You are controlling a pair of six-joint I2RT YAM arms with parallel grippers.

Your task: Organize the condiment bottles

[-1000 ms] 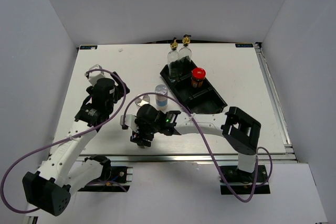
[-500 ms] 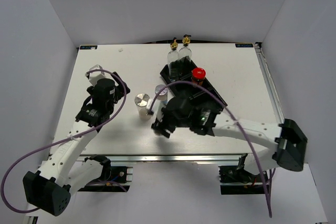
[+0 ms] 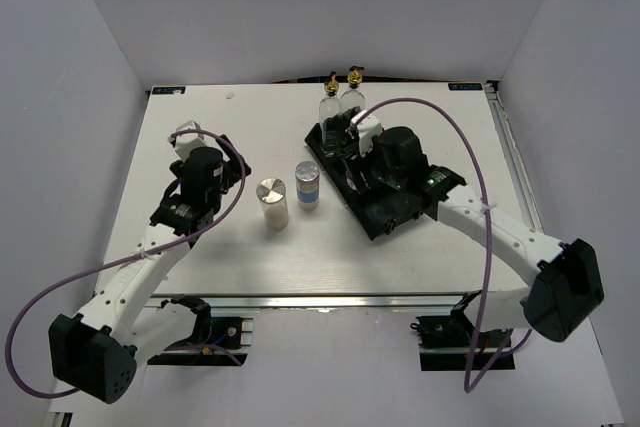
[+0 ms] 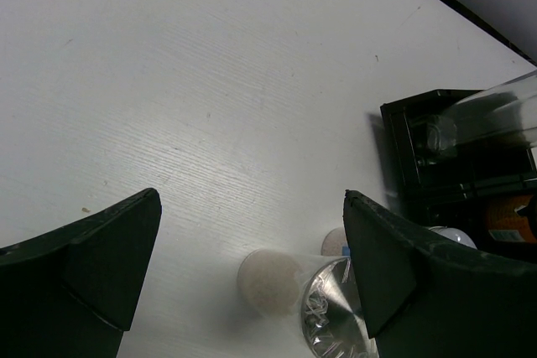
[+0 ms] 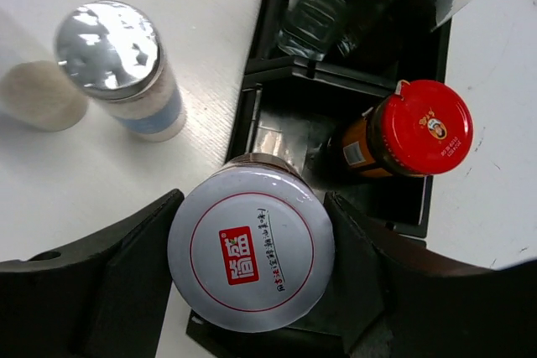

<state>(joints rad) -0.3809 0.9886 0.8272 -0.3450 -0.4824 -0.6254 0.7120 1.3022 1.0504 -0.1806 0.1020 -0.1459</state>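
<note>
Next, my right gripper first moves down and slightly outward, to release its jar in the free middle section of the black tray beside the red-lidded dark jar.
My right gripper (image 5: 252, 251) is shut on a jar with a white printed lid (image 5: 250, 246) and holds it over the black tray (image 5: 254, 81), beside the red-lidded dark jar (image 5: 428, 127). In the top view the right gripper (image 3: 375, 162) hides both jars. Two clear glass bottles with gold spouts (image 3: 329, 107) (image 3: 352, 97) stand at the tray's far end. A pale silver-capped shaker (image 3: 272, 202) and a blue-labelled shaker (image 3: 308, 187) stand on the table left of the tray. My left gripper (image 3: 212, 169) is open and empty, left of the pale shaker (image 4: 281, 282).
The black three-compartment tray (image 3: 385, 217) lies at an angle right of the table's middle. The enclosure's white walls stand close on the left, right and back. A metal rail runs along the table's right edge (image 3: 520, 187).
My right arm has swung from the near middle of the table, right and back, carrying the white-lidded jar to the tray. The left arm has barely moved.
</note>
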